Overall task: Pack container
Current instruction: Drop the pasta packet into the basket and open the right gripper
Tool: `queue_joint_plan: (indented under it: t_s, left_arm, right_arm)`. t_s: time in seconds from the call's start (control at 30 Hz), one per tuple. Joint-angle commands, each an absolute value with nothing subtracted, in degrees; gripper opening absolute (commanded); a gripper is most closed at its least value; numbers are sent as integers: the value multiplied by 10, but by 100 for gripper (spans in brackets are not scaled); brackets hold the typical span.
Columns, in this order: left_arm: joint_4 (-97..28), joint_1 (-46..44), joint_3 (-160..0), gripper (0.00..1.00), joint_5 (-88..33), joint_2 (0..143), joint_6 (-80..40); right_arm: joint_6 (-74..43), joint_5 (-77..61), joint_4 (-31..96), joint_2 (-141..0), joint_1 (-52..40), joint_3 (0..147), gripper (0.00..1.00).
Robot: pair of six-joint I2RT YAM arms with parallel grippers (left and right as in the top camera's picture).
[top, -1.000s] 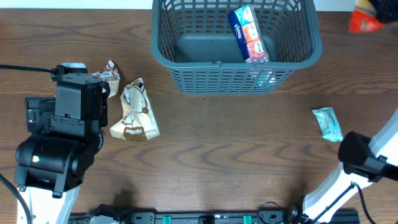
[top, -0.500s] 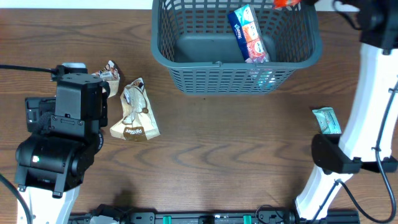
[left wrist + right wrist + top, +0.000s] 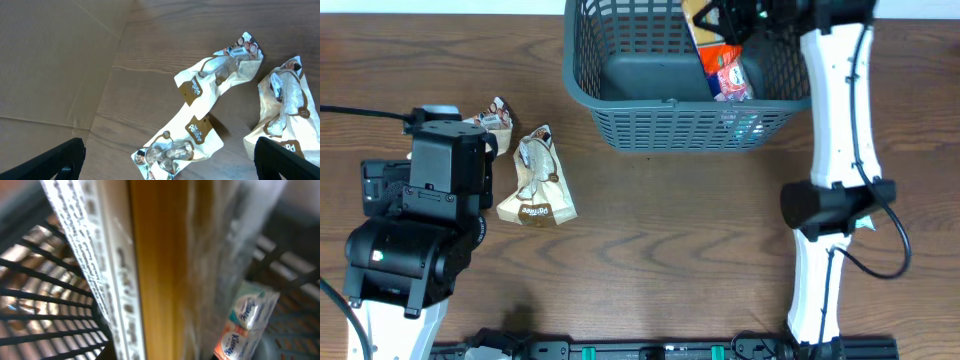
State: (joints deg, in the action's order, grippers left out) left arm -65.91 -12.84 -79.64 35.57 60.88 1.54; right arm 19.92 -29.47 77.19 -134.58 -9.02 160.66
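Note:
My right gripper moves down into the clear space beside the tissue pack [image 3: 731, 78] next and releases the yellow pasta packet. The container's bare bottom lies beside the tissue pack.
The dark grey container [image 3: 620, 115] stands at the table's back centre; its lattice wall shows in the right wrist view [image 3: 35, 280]. A tissue pack [image 3: 731, 78] lies inside it and also shows in the right wrist view [image 3: 243, 325]. My right gripper [image 3: 738, 14] is over the container's right half, shut on an orange and yellow pasta packet [image 3: 705, 32] that fills the right wrist view [image 3: 165, 265], blurred. My left gripper [image 3: 170, 162] is open and hovers above cream and brown snack packets [image 3: 200, 132] at the table's left.
Two cream and brown packets [image 3: 535, 180] lie on the table beside the left arm [image 3: 425, 215]; one more shows in the left wrist view [image 3: 285, 112]. The right arm [image 3: 835, 130] stretches from the front edge to the container, over the table's right side.
My right arm has swung from the table's right side to above the container, carrying the orange packet in over the tissue pack. The teal packet is now behind the arm. The left arm has not moved.

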Motion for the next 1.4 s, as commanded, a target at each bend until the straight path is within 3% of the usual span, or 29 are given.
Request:
queue_joint_plan:
  t_s: [0.0,0.53,1.07,1.1,1.17,1.23,1.37]
  left_arm:
    - [-664,-125,-805,99,365,610,13]
    - [-664,-125,-805,99,365,610,13]
    - [-664,-125,-805,99,365,610,13]
    - [-664,-125,-805,99,365,610,13]
    - [-664,-125,-805,99,365,610,13]
    - [-664,-125,-805,98,365,610,13]
    - [-664,-125,-805,99,365,610,13]
  right_arm:
    - [215,-297,762,-1342,-91,1622,2]
    - [232,-225,851,-1377,-80,1609,1]
    - [234,-195,857,-1377,-72,1523,2]
    - [234,-195,857,-1377,-72,1522,6]
    - [234,-195,857,-1377,-72,1522,29]
    - [234,-195,857,-1377,-72,1522,37]
    - [234,-196,857,-1376,-72,1522,98]
